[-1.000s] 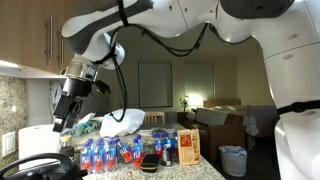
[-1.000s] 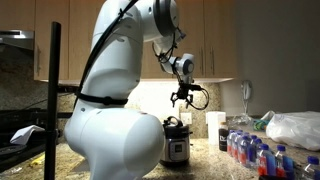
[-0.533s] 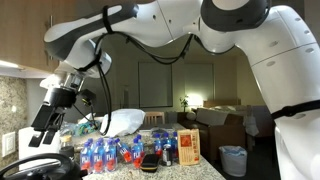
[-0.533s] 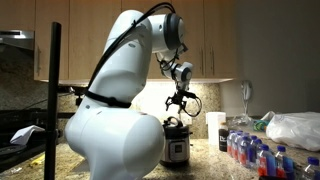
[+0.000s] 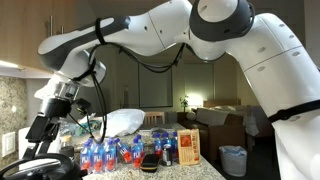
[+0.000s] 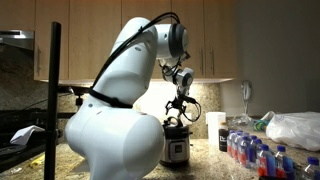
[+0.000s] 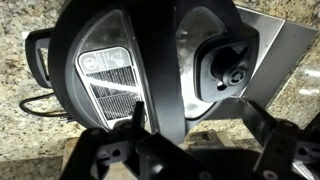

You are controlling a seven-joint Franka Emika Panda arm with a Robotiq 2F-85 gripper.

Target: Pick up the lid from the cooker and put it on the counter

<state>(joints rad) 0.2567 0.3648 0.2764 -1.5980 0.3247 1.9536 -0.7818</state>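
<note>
The raised handle band (image 7: 150, 70) runs between the robot's open fingers but below the ends of the fingers, so the gripper will move down with a slight turn to bring the fingers to both sides of it.
The lid (image 7: 205, 60) is round, glossy black and domed, with a raised handle band (image 7: 150, 70) across it. It sits on the cooker (image 6: 177, 150), which stands on the granite counter (image 6: 212, 158). In an exterior view the lid (image 5: 45, 165) lies at the bottom left. My gripper (image 7: 195, 125) is open and empty, directly above the lid, with its fingers hanging just over the handle. It shows close over the lid in both exterior views (image 5: 40, 132) (image 6: 178, 108).
Several small bottles (image 5: 110, 152) (image 6: 255, 155), a box (image 5: 188, 145) and a white plastic bag (image 5: 125, 122) (image 6: 295, 128) crowd the counter beside the cooker. A white roll of paper towels (image 6: 212, 128) stands near it. A black post (image 6: 52, 100) stands in the foreground. Cabinets hang overhead.
The arm has swung down and the gripper has dropped a little toward the lid. The lid has not moved.
</note>
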